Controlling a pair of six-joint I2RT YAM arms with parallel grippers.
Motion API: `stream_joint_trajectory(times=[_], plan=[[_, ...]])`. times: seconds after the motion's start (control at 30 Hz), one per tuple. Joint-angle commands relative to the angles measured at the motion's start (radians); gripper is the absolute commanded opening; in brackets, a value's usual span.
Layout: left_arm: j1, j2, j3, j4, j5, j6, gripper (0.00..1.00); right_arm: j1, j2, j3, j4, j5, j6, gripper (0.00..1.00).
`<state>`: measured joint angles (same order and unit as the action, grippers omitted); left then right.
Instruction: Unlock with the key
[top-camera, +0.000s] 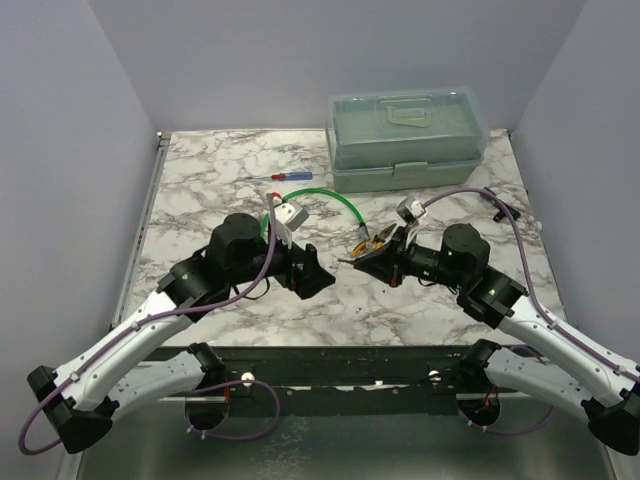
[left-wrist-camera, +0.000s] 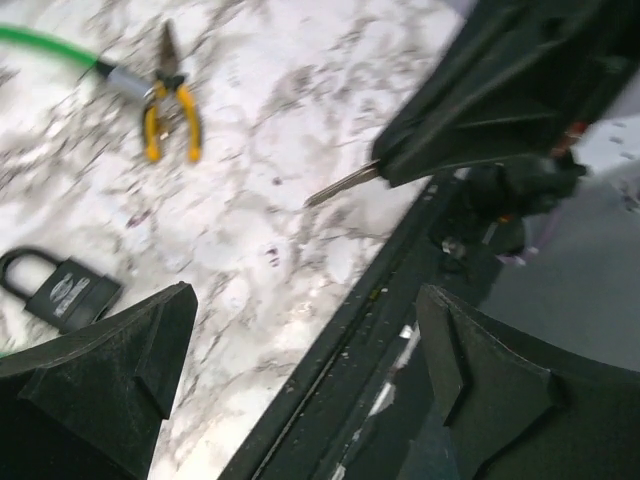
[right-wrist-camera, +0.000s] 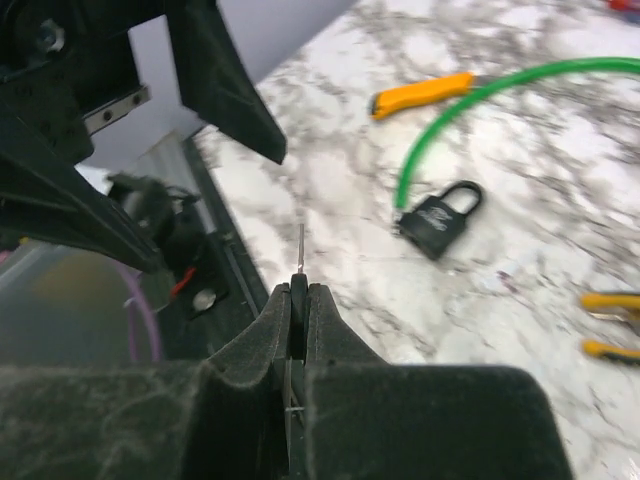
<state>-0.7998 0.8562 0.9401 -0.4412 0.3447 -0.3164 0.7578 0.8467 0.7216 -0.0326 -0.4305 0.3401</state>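
The black padlock's body (left-wrist-camera: 72, 296) lies flat on the marble, so my left gripper moves down over it next, turning its open fingers toward the tabletop.
My right gripper (right-wrist-camera: 298, 287) is shut on the key, its dark head pinched between the pads and its thin silver blade (right-wrist-camera: 300, 245) sticking out ahead. The blade also shows in the left wrist view (left-wrist-camera: 340, 187), held above the marble. The black padlock (right-wrist-camera: 437, 220) lies flat on the marble, apart from the key; it also shows in the left wrist view (left-wrist-camera: 65, 290). My left gripper (left-wrist-camera: 308, 300) is open and empty, facing the right gripper (top-camera: 352, 261) closely at mid-table. In the top view the arms hide the padlock.
A green cable (top-camera: 345, 203) loops across the middle. Yellow-handled pliers (left-wrist-camera: 170, 110) lie by the cable's end. An orange-handled tool (right-wrist-camera: 422, 94) lies beyond the padlock. A red-and-blue screwdriver (top-camera: 290, 177) and a green toolbox (top-camera: 408, 140) sit at the back.
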Motion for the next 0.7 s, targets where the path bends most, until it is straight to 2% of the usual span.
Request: stream_joint_trajectory(times=[0.0,0.27,0.47,0.67], plan=[[0.002,0.12,0.021,-0.084,-0.284,-0.069,0.99,0.001,-0.035,-0.014,-0.088,0.313,0.009,0.0],[0.008,0.44,0.131,-0.244,-0.604,-0.298,0.99,0.001,-0.063,-0.015,-0.157,0.425,0.033,0.0],[0.023,0.638,0.195,-0.286,-0.674,-0.39,0.99,0.001,-0.106,-0.039,-0.162,0.425,0.052,0.0],[0.08,0.759,0.23,-0.29,-0.69,-0.415,0.99,0.001,-0.135,-0.068,-0.169,0.438,0.091,0.0]])
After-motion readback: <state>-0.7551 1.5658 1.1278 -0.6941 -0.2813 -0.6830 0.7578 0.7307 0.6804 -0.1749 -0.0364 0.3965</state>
